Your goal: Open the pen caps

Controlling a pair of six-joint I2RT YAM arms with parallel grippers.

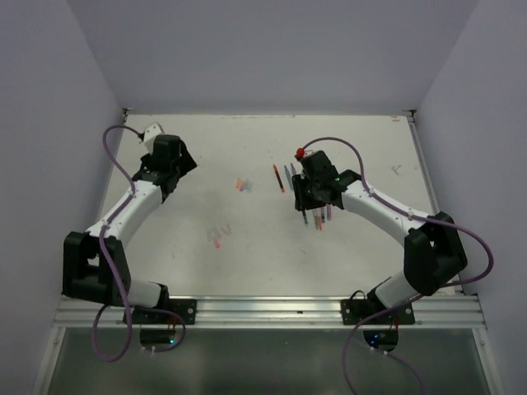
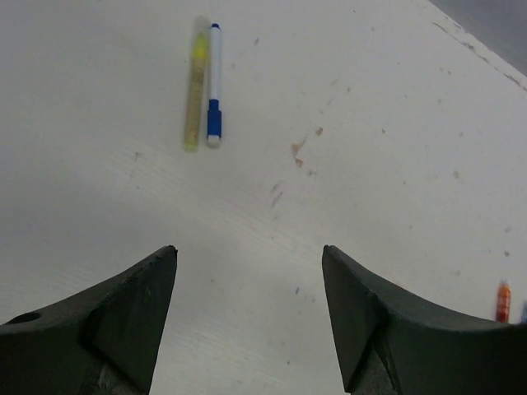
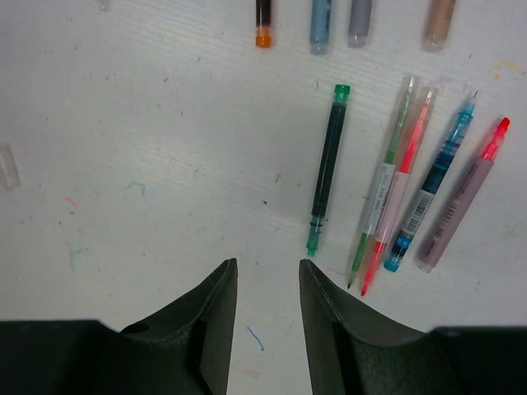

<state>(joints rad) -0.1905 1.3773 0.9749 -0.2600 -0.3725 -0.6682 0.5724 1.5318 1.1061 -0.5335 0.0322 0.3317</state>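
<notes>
The blue pen cap point(image 2: 214, 119) still sits on the white pen, so my left gripper lowers onto it next, toward the top of the left wrist view.
My left gripper point(image 2: 249, 251) point(image 1: 183, 163) is open over bare table with nothing between its fingers. Ahead of it lie a yellow pen point(image 2: 196, 82) and a white pen whose blue pen cap point(image 2: 214, 119) is on. An orange loose cap point(image 2: 503, 302) shows at the right edge. My right gripper point(image 3: 268, 263) point(image 1: 309, 196) is open and empty. Just right of it lies a dark green pen point(image 3: 328, 169) with its tip bare. Beside that are a thin green pen point(image 3: 380, 193), a pink pen point(image 3: 403, 177), a blue pen point(image 3: 432, 177) and a red-tipped grey marker point(image 3: 463, 206). A clear cap point(image 3: 6, 167) lies far left.
The ends of several more pens, orange point(image 3: 263, 20), blue point(image 3: 320, 20), grey point(image 3: 359, 18) and tan point(image 3: 439, 20), cross the top of the right wrist view. Small orange and blue pieces point(image 1: 241, 185) lie mid-table. A red piece point(image 1: 217, 242) lies nearer. White walls close in the table point(image 1: 206, 148).
</notes>
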